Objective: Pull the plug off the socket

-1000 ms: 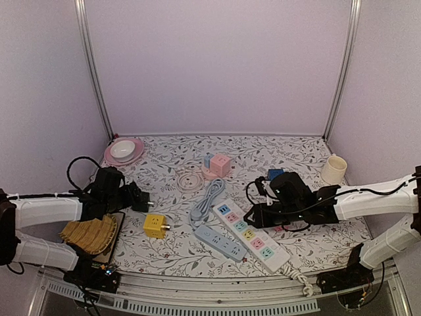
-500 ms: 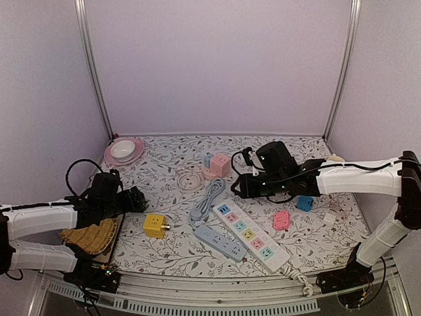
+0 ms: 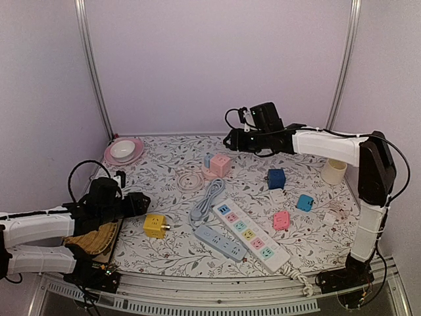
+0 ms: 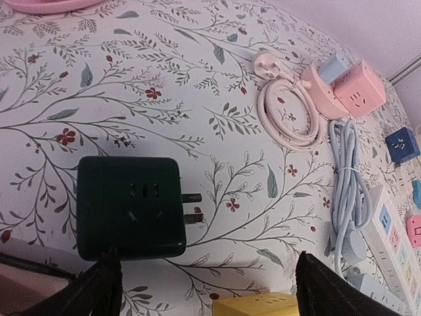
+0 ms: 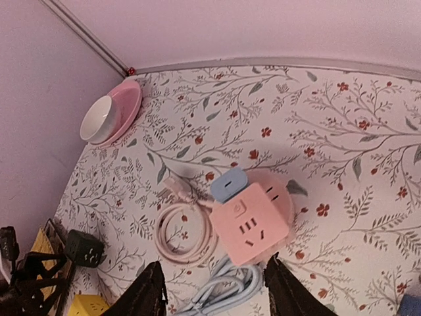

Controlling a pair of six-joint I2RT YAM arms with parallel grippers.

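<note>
My right gripper will move down and toward the left in the top view next, turning to straddle the pink cube's sides, as the cube sits crooked below my open fingers.
A pink cube socket (image 3: 222,164) sits on a round pink base at the back middle, with a light blue plug (image 3: 208,159) beside it on the same base. In the right wrist view the socket (image 5: 253,221) and plug (image 5: 228,184) lie below my right gripper (image 5: 212,263), which is open, empty and raised well above them. My right gripper (image 3: 231,139) hovers at the back. My left gripper (image 4: 207,276) is open and empty, low beside a dark green cube adapter (image 4: 128,206) at the left. The socket also shows in the left wrist view (image 4: 356,93).
A coiled pink cable (image 3: 188,178) lies left of the socket. A white power strip (image 3: 253,235), a light blue strip (image 3: 220,241), a yellow cube (image 3: 154,225), a blue cube (image 3: 276,178) and small adapters (image 3: 281,220) lie around. There is a pink plate with a bowl (image 3: 123,151), a cup (image 3: 333,169) and a woven mat (image 3: 89,234).
My right arm rose from the power strips at the front middle and swung to the back, above the pink socket. My left arm shifted slightly towards the front.
</note>
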